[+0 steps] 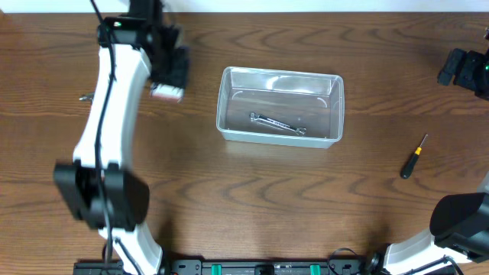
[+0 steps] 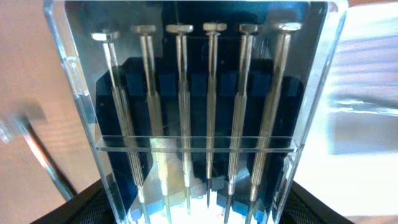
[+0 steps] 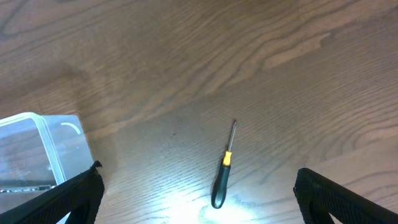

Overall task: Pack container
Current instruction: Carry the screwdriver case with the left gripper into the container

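Note:
I need to carry the case next with my left gripper over the open container's rim toward the container's middle. Then I need to bring it down onto the wrench [image 1: 276, 124].
The clear rectangular container [image 1: 283, 74] stands at the table's middle with a small metal wrench [image 1: 276, 124] lying inside; its corner shows in the right wrist view [image 3: 37, 146]. My left gripper [image 1: 171, 75] is up left of the container, shut on a clear-and-blue case of several screwdrivers [image 2: 196, 106], which also shows from overhead [image 1: 166, 92]. My right gripper [image 1: 464, 70] is open and empty at the far right, above a black screwdriver with a yellow collar [image 3: 221, 177] that lies on the table right of the container [image 1: 414, 156].
A small metal tool [image 1: 85, 97] lies on the wooden table left of my left arm; it shows blurred in the left wrist view [image 2: 37, 149]. The arm bases stand along the front edge.

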Controlling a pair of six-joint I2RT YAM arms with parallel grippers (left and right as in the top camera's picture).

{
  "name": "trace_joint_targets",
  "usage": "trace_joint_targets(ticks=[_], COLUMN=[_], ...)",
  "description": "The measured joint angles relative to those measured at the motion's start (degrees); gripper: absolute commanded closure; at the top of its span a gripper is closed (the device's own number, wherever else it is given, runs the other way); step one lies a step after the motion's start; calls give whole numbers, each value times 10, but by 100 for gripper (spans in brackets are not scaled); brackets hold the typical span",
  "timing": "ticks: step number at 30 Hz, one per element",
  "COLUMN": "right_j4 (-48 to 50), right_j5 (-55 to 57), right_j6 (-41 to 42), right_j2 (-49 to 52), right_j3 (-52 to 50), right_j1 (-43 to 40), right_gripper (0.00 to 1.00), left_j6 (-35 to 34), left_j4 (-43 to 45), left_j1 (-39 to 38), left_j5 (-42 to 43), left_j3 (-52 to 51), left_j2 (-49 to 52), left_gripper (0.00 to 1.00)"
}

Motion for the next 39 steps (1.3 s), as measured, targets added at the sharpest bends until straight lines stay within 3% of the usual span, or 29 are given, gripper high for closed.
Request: trace_joint_targets(ticks=[5, 11, 23, 31, 32, 34, 37, 39], right_j4=[0, -1, -5, -8, -8, -9, -10, -10], right_j5=[0, 0, 0, 0, 0, 0, 0, 0], right_j6=[0, -2, -3, -9, -9, -10, -11, -11], right_j2=[0, 0, 0, 0, 0, 0, 0, 0], right_j3=[0, 0, 0, 0, 0, 0, 0, 0], right_j1=[0, 0, 0, 0, 0, 0, 0, 0], right_gripper=[1, 1, 1, 1, 1, 1, 1, 1], left_j6=[128, 241, 319, 328, 330, 332, 335, 335], left_j4=[54, 123, 154, 163, 163, 164, 167, 167], left_j1=[-152, -260, -272, -269, -268, -267, -266, -266], left_j5=[4, 8, 5, 5, 5, 5, 5, 5], left_j3=[15, 12, 6, 3, 3, 3, 3, 3], left_j2=[-70, -40, 162, 229, 233, 236, 235, 236], left_gripper=[94, 94, 94, 93, 83, 51, 39, 37])
